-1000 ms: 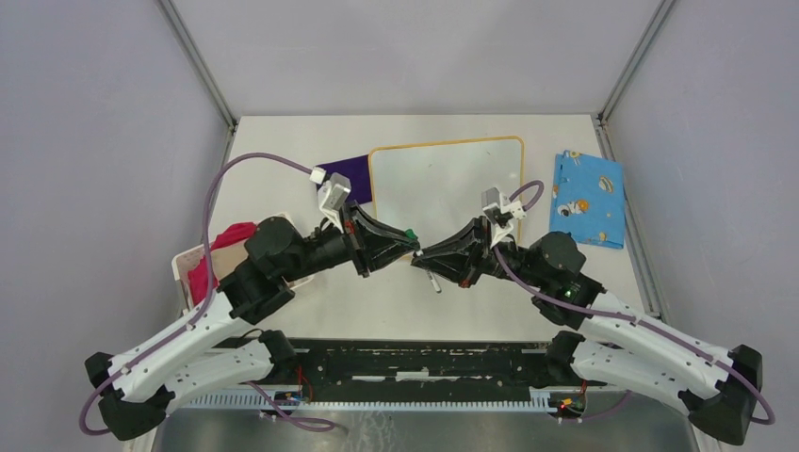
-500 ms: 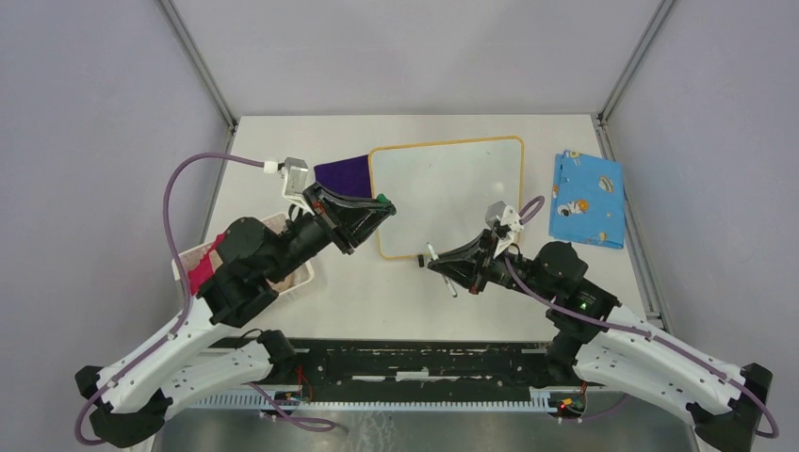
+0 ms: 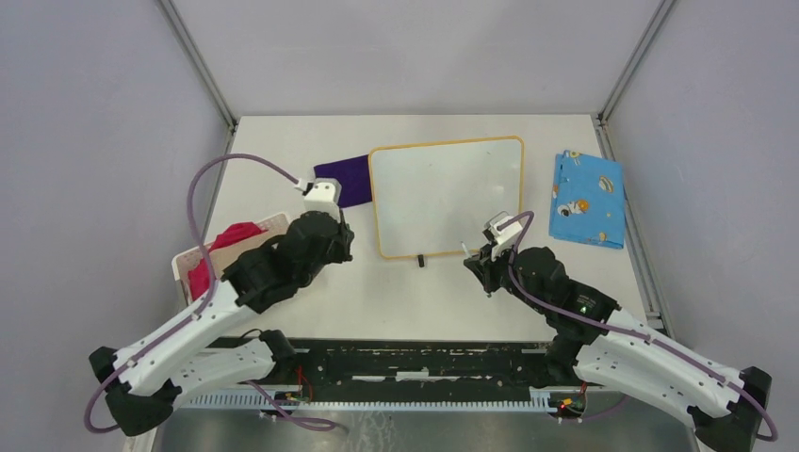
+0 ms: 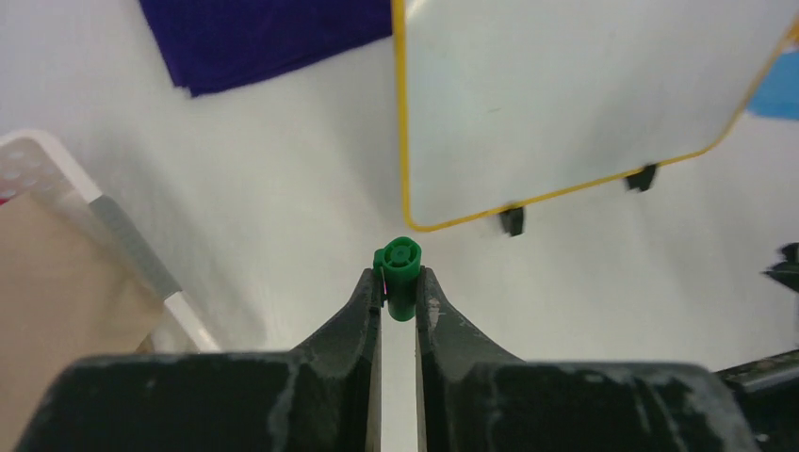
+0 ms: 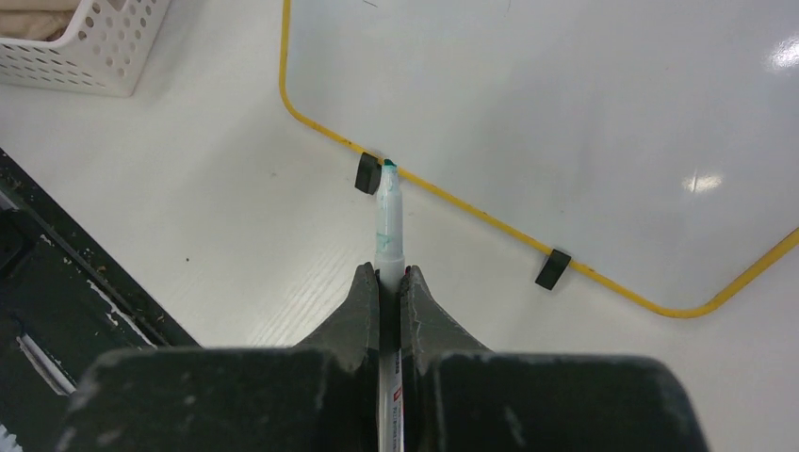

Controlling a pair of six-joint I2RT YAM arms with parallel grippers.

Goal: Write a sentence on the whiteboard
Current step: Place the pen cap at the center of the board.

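Observation:
My left gripper should move down next and let go of the green marker cap (image 4: 403,256) on the tabletop, because the bare spot between the basket and the whiteboard is below the gripper.
The whiteboard (image 3: 443,193) lies flat mid-table, with an orange frame and two black feet on its near edge. Its face is blank, so no sentence is in view. My left gripper (image 4: 399,282) hovers left of the board's near left corner (image 4: 415,221), shut on a green marker cap (image 4: 403,256). In the top view its fingers are hidden under the folded wrist. My right gripper (image 5: 390,275) is shut on an uncapped marker (image 5: 389,221). The marker's green tip points at the board's near edge beside a black foot (image 5: 367,173). The right gripper (image 3: 479,262) sits just off the board's near right corner.
A purple cloth (image 3: 344,179) lies partly under the board's left side. A blue patterned cloth (image 3: 587,198) lies to the board's right. At the left edge, a white perforated basket (image 3: 188,259) holds a red cloth (image 3: 221,247). A black rail (image 3: 424,363) runs along the near edge.
The grippers were tip to tip in front of the board and have drawn apart. The left one swung left with the green cap and folded downward. The right pulled back right with the marker.

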